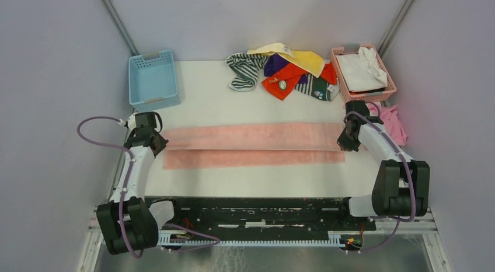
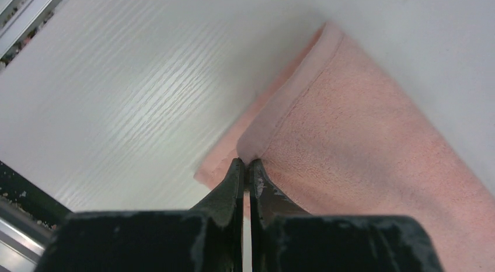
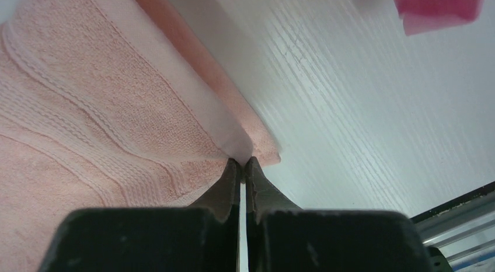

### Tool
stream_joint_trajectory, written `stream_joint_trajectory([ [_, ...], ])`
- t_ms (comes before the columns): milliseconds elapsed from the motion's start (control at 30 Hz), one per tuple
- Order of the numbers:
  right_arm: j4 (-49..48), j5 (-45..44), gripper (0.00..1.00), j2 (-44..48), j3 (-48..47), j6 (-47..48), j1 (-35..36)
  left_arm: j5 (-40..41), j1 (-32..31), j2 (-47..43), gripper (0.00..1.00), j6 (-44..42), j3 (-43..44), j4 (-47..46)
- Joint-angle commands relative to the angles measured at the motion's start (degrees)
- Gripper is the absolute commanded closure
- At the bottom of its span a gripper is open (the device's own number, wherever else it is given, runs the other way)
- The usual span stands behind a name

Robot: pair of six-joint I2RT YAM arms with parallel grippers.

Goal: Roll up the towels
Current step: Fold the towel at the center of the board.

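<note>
The left gripper draws slightly back toward the towel's near edge (image 2: pixel 217 182) next and releases the folded corner.
A long light pink towel (image 1: pixel 251 145) lies stretched across the middle of the white table (image 1: pixel 198 94), its far long edge folded over toward the near edge. My left gripper (image 1: pixel 157 138) pinches the folded layer's left corner (image 2: pixel 257 145), jaws shut on the cloth. At the other end my right gripper (image 1: pixel 344 140) is shut on the right corner (image 3: pixel 236 145). A heap of other towels (image 1: pixel 286 70) in yellow, purple, orange-red, dark green and green-and-white stripes lies at the back.
An empty blue basket (image 1: pixel 153 79) stands at the back left. A pink basket (image 1: pixel 390 90) holding white cloth stands at the back right. A bright pink cloth (image 1: pixel 392 121) hangs off the table's right edge behind my right arm.
</note>
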State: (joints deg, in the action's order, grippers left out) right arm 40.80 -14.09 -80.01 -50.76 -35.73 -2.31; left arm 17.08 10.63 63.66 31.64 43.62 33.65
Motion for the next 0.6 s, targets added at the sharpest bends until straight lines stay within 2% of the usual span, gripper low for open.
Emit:
stream_joint_trajectory([
  [0, -0.12, -3.84, 1.00, 2.95, 1.33, -1.49, -0.51, 5.02, 1.40, -3.35, 0.97, 6.69, -2.73, 0.90],
  [233, 0.34, -3.94, 1.00, 0.87, 2.30, -2.49, -0.76, 2.85, 1.82, -1.40, 0.97, 12.18, -6.12, 0.93],
  [433, 3.27, -3.81, 1.00, 4.21, -1.60, -2.03, -0.86, 7.16, 3.05, -1.34, 0.97, 9.92, 1.25, 5.01],
  [567, 5.62, -3.82, 1.00, 7.23, -1.76, -2.72, -0.98, 7.86, 3.23, -4.96, 0.97, 11.00, 1.20, 6.46],
])
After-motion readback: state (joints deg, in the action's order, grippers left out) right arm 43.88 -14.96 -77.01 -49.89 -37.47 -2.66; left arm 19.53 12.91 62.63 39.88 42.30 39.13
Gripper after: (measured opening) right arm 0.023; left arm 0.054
